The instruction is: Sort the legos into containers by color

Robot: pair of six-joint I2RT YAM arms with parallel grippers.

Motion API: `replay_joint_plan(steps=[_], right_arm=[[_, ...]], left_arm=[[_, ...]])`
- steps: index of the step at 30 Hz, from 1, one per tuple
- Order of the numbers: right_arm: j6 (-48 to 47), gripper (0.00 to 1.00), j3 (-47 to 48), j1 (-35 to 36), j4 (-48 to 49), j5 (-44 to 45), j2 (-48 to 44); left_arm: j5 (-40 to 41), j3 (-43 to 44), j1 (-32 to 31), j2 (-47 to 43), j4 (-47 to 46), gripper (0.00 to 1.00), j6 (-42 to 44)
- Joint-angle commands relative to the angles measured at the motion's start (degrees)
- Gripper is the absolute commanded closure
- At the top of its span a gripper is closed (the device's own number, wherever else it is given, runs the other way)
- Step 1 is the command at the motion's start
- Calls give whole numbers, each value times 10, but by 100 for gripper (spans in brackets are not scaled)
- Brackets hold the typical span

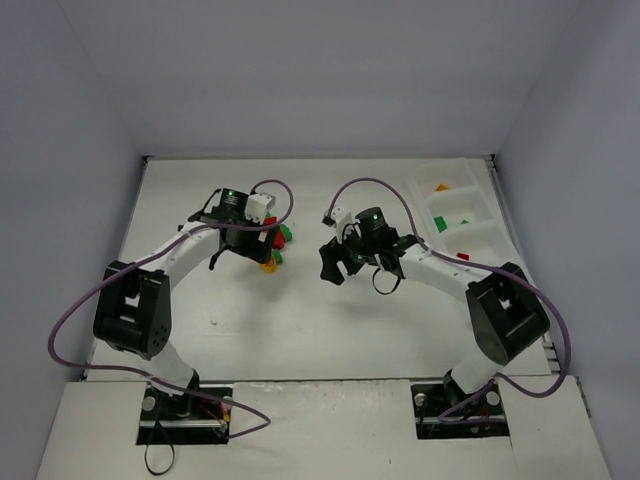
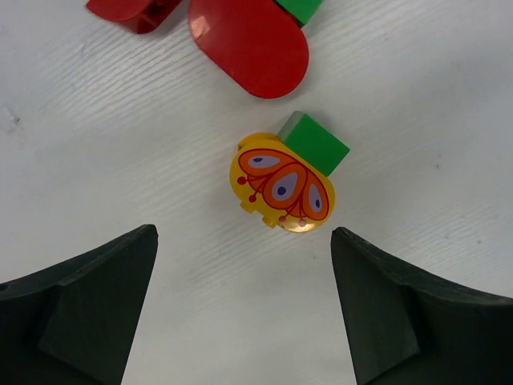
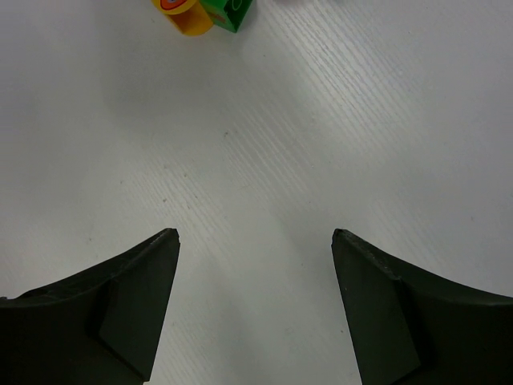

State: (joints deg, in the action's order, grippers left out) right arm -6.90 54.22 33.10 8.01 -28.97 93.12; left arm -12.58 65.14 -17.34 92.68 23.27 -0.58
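I should move my left gripper down and to the right in the top view next, around the yellow butterfly brick [image 1: 268,266] [image 2: 282,184], because its open fingers are still short of the brick.
Several legos lie in a small pile [image 1: 276,243] left of the table's middle. In the left wrist view a yellow brick with an orange butterfly print [image 2: 282,190] touches a green brick [image 2: 315,143]; a rounded red brick [image 2: 248,44] and another red brick [image 2: 132,10] lie beyond. My left gripper [image 2: 243,234] is open and empty, its fingers just short of the yellow brick. My right gripper [image 3: 255,234] is open and empty over bare table, with the yellow brick [image 3: 184,12] and a green brick [image 3: 228,12] far ahead. The translucent white tray [image 1: 478,205] is at the back right.
The tray compartments hold an orange brick [image 1: 440,187], green bricks [image 1: 441,225] and a red brick [image 1: 462,257]. Grey walls close the table's left, back and right sides. Both arms [image 1: 190,245] [image 1: 440,265] reach in toward the middle, cables looping over them.
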Motion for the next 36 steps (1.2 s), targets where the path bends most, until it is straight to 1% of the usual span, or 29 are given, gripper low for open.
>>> replay_joint_plan(steps=[1,3,7,13,19,24,31,34,35,36], right_arm=[[7,26,-5,2,24,1,-48],[7,26,-13,2,22,3,-57],[11,26,-29,0,19,11,-83],[13,26,-53,-8,15,17,-110],[17,26,-63,-11,13,22,-121],[18,26,-68,-13,12,23,-125],[18,27,-75,-14,13,23,-135],[17,27,-78,-15,12,23,-145],[17,27,-78,-16,12,23,-148],[18,27,-78,-17,12,23,-150]], left_arm=[[-57,31,0,29,-2,17,129],[-82,40,0,53,2,17,162],[-132,32,0,73,-25,17,201],[-141,24,-3,86,-66,17,206],[-126,14,-14,101,-66,17,221],[-119,-8,-15,95,-77,18,217],[-119,-21,-16,95,-88,28,202],[-129,-22,-16,82,-90,40,190],[-132,-25,-16,66,-94,48,188],[-134,-27,-16,57,-96,50,178]])
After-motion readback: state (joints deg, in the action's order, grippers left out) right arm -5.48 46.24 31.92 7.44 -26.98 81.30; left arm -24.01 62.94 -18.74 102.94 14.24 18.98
